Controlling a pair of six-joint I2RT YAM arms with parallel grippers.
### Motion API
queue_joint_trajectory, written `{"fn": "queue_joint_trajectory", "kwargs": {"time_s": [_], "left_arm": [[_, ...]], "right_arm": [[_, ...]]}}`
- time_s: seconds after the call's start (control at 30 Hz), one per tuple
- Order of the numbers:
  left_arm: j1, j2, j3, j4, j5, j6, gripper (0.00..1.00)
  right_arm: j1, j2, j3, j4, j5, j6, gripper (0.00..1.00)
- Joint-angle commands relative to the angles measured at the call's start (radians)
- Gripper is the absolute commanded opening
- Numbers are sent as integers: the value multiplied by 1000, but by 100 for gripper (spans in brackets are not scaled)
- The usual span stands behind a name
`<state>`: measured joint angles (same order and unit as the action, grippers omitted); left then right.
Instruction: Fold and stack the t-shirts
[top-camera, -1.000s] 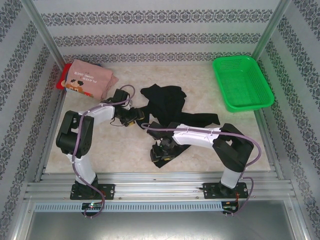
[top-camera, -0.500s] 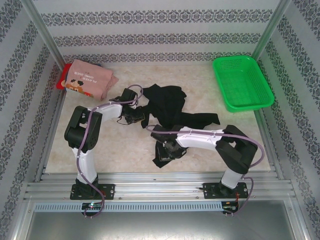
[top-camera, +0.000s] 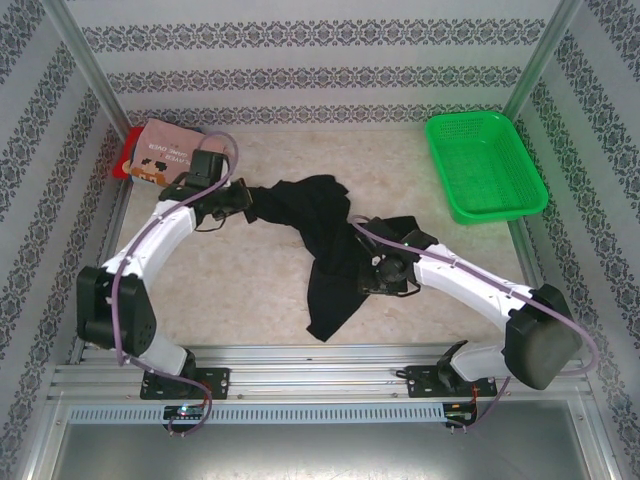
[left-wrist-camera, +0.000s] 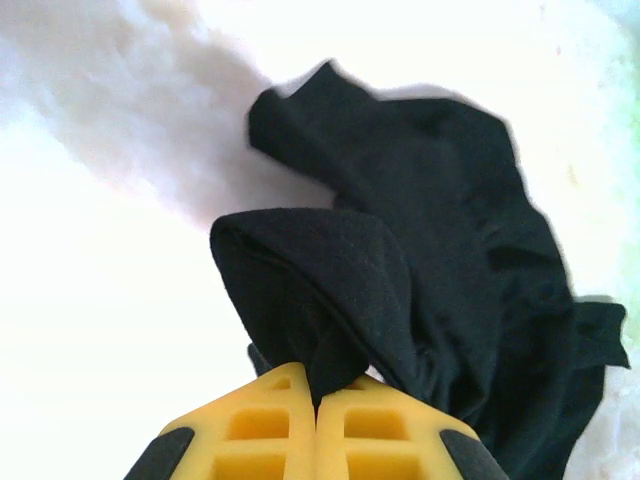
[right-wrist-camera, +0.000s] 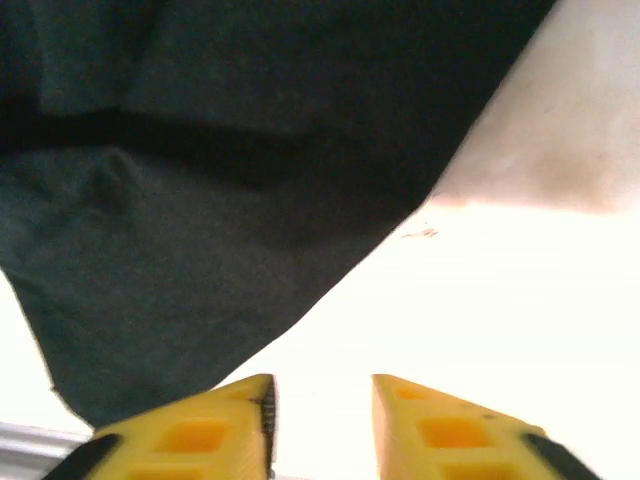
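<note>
I need to pull my left gripper back over the bare tabletop between it and my base and let go of the fold, because the black cloth (left-wrist-camera: 420, 230) lies bunched.
The black t-shirt (top-camera: 325, 245) lies stretched across the middle of the table, its lower end trailing toward the front edge. My left gripper (top-camera: 247, 200) is shut on a fold at the shirt's upper left corner; in the left wrist view the yellow fingers (left-wrist-camera: 270, 420) pinch the black cloth (left-wrist-camera: 420, 230). My right gripper (top-camera: 372, 274) hovers at the shirt's right side, open. In the right wrist view nothing lies between its fingers (right-wrist-camera: 215, 420), and the black cloth (right-wrist-camera: 200, 200) sits just ahead to the left. A folded pink t-shirt (top-camera: 170, 160) rests on a red one (top-camera: 127, 152) at the back left.
A green mesh basket (top-camera: 485, 165) stands at the back right. Patterned walls and metal posts enclose the table (top-camera: 250, 290). Bare table surface shows to the front left and front right of the black shirt.
The left gripper shut on the black shirt and pulled it up and to the left, stretching it out. The right gripper moved right, closed, then opened again off the cloth.
</note>
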<state>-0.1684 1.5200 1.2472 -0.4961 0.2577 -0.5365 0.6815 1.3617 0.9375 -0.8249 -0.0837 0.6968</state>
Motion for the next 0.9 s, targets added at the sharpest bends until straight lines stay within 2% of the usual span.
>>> {"fn": "queue_joint_trajectory", "kwargs": {"time_s": [0.0, 0.03, 0.17, 0.27, 0.4, 0.53, 0.6, 0.63, 0.67, 0.73, 0.77, 0.87], "left_arm": [[29, -40, 26, -118, -75, 85, 0], [35, -52, 27, -124, -77, 92, 0], [40, -91, -16, -68, -16, 80, 0], [40, -104, -46, -51, -4, 69, 0], [44, -129, -92, -57, 3, 66, 0], [67, -136, -155, -144, -46, 22, 0], [80, -132, -195, -193, -73, 6, 0], [84, -139, -220, -205, -90, -1, 1], [88, -150, -247, -209, -101, -7, 6], [100, -170, -289, -202, -85, -15, 35], [104, -180, -301, -199, -67, -16, 46], [108, -225, -308, -200, -73, -23, 66]], "right_arm": [[65, 50, 28, 63, -111, -27, 48], [107, 78, 46, 81, -127, -26, 52], [242, 206, 111, 135, -149, -19, 60], [294, 299, 161, 146, -139, -28, 63], [325, 402, 216, 117, -113, -28, 63], [336, 473, 226, 84, -52, -13, 55], [336, 492, 220, 67, -4, 4, 43], [332, 494, 209, 71, 14, 15, 33], [325, 493, 195, 79, 26, 27, 24], [309, 476, 170, 90, 49, 44, 15], [300, 458, 159, 90, 67, 48, 10], [270, 393, 121, 87, 109, 50, 1]]}}
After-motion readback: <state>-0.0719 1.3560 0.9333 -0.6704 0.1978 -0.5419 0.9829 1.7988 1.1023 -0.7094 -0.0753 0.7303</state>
